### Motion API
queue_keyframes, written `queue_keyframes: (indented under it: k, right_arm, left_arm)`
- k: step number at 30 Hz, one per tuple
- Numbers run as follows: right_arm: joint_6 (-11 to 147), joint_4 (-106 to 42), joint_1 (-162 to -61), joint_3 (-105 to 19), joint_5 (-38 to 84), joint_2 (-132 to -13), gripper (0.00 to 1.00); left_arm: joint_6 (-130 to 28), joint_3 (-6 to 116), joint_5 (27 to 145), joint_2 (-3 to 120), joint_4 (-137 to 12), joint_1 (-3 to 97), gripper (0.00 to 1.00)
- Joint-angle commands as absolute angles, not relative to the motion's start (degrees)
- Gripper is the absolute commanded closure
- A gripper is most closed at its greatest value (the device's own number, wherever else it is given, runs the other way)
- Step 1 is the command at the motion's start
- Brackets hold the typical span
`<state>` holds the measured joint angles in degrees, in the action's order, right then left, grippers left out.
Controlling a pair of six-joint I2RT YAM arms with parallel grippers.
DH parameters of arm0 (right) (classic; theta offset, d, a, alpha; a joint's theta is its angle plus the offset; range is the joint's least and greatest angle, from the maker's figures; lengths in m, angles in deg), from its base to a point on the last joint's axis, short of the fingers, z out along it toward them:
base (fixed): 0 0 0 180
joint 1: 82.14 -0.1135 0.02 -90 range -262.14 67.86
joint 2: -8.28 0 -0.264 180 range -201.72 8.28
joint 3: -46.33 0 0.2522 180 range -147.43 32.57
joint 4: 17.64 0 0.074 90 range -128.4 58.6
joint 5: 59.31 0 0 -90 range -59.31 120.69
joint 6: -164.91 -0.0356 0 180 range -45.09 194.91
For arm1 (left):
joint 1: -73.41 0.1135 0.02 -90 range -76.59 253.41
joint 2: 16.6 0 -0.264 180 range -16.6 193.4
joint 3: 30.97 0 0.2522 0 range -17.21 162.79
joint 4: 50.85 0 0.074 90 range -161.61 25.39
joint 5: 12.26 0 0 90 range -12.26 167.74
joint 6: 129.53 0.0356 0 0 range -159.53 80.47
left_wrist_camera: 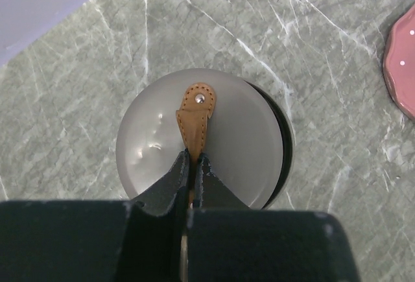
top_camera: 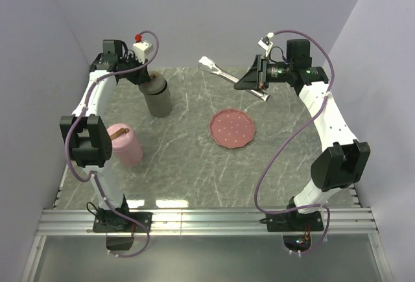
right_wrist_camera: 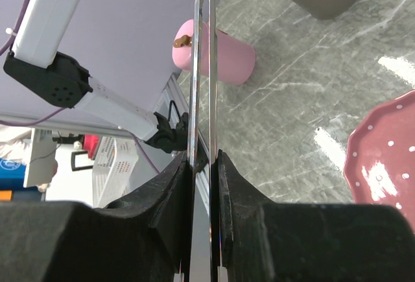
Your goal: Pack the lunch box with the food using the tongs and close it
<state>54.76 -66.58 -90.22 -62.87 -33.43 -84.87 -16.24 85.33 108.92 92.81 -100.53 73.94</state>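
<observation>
The lid will come down onto the box (top_camera: 157, 99) with my left gripper, which will then draw back beside the pink cylinder and release, as that spot is behind it.
The lunch box (top_camera: 157, 99) is a grey cylinder at the back left of the table. My left gripper (top_camera: 148, 76) hangs over it, shut on the tan leather strap (left_wrist_camera: 196, 117) of its round grey lid (left_wrist_camera: 240, 139). The lid sits slightly off the dark opening below it. My right gripper (top_camera: 241, 82) is raised at the back right, shut on the long metal tongs (top_camera: 217, 69). In the right wrist view both tong arms (right_wrist_camera: 204, 68) are pressed close together between my fingers (right_wrist_camera: 181, 185). No food is in view.
A pink dotted plate (top_camera: 232, 128) lies mid-table with nothing on it. A pink cylinder (top_camera: 124, 144) with a brown strap stands near the left arm's elbow. Walls close in on the left, back and right. A metal rail (top_camera: 207, 220) runs along the near edge.
</observation>
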Motion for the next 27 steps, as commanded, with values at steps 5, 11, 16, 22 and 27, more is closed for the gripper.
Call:
queue_keyframes:
  k: [5,11,16,22,27]
  right_arm:
    - [54.8,-64.8,-89.7,-63.0,-34.8,-84.4,0.76]
    - [54.4,-64.4,-89.8,-62.4,-35.1,-84.5,0.76]
    - [54.7,-64.9,-89.7,-62.7,-35.0,-84.4,0.76]
    - [55.0,-65.1,-89.8,-63.0,-35.1,-84.4,0.76]
    - [55.4,-65.6,-89.6,-63.1,-35.0,-84.4,0.76]
  left_arm:
    - [-17.6,88.3,107.7,93.6,-103.8,72.1,1.0]
    - [-17.6,89.0,107.3,93.4,-104.2,71.3,1.0]
    - [-17.5,88.6,106.7,94.1,-104.5,71.2,1.0]
    - [-17.2,86.3,106.7,94.1,-104.3,71.2,1.0]
    - [-17.0,83.6,106.6,93.7,-103.5,71.3,1.0]
